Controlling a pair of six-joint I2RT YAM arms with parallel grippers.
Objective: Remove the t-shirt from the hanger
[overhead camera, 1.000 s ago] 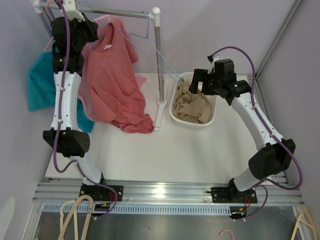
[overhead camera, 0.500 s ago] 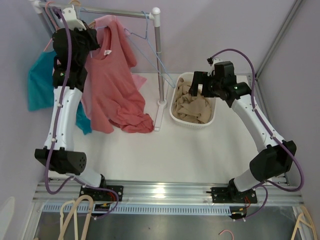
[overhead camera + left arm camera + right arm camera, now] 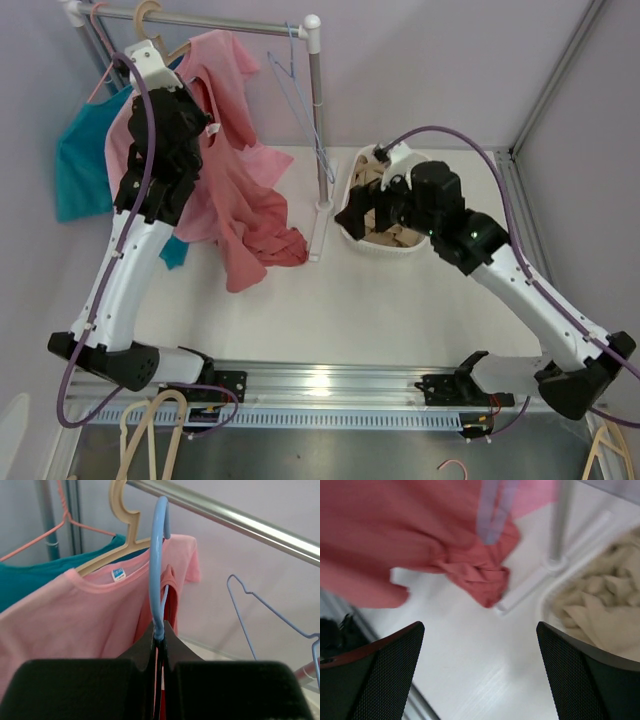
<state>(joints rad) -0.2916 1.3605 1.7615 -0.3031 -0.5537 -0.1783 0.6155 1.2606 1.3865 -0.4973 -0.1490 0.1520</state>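
Observation:
The fold of the shirt's near lower edge sticks out over bare table, so my right gripper should next move back, to the left in the top view, onto it.
A salmon-red t-shirt (image 3: 240,200) hangs on a blue hanger (image 3: 159,565), with its lower end bunched on the table. My left gripper (image 3: 159,630) is shut on the neck of the hanger, just below the hook; in the top view it (image 3: 188,98) is up beside the shirt's collar. The hook is off the rail (image 3: 240,522), well in front of it. My right gripper (image 3: 480,670) is open and empty above the table, right of the shirt's bunched hem (image 3: 477,575); in the top view it (image 3: 362,215) is over the left part of the basket.
A pink shirt (image 3: 75,610) on a beige hanger (image 3: 122,517) and a teal shirt (image 3: 80,165) hang at the left. An empty blue hanger (image 3: 298,90) hangs by the rack post (image 3: 318,120). A white basket (image 3: 392,249) holds beige cloth (image 3: 605,610).
My left arm has swung right and nearer with the hanger, pulling the shirt along. My right arm has moved left and down from over the basket toward the shirt's hem.

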